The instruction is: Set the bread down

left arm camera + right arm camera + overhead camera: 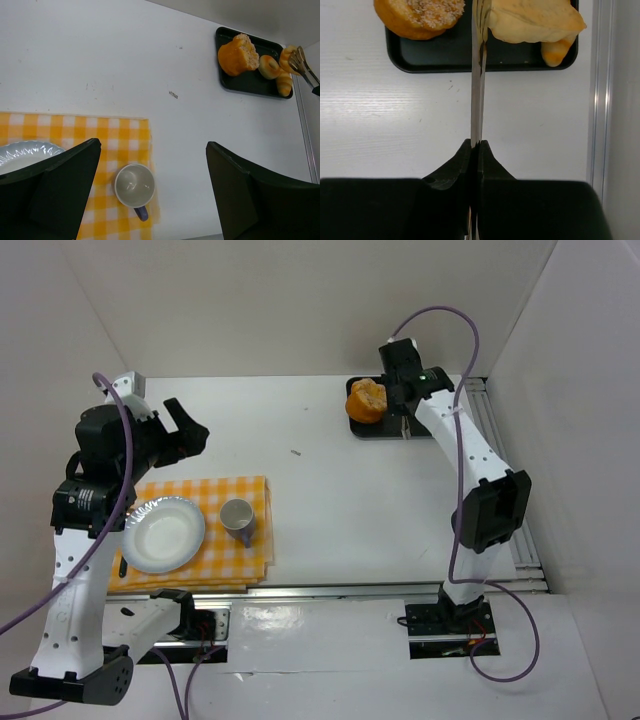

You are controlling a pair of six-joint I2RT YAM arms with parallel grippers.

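Observation:
The white plate (163, 535) is empty, so next I need to swing my right gripper back toward the checked cloth, bring the tongs' tips over that plate and let the tongs spread to release the bread.
Several breads lie on a black tray (372, 427) at the back: a large orange bun (366, 400) (237, 54), a ring-shaped one (420, 15), and pale croissants (535, 20) (285, 75). My right gripper (476, 145) (404, 400) is shut on thin metal tongs (478, 75) (302, 64). The tongs' arms are pressed together, and their tips lie against the left edge of a pale croissant. I cannot tell whether they pinch it. My left gripper (154, 144) (190, 430) hangs open and empty above the cloth's right edge.
A yellow checked cloth (250, 490) at the near left carries a white plate (163, 533) and a mug (134, 186) with a blue handle. A metal rail (500, 440) runs along the table's right edge, close to white walls.

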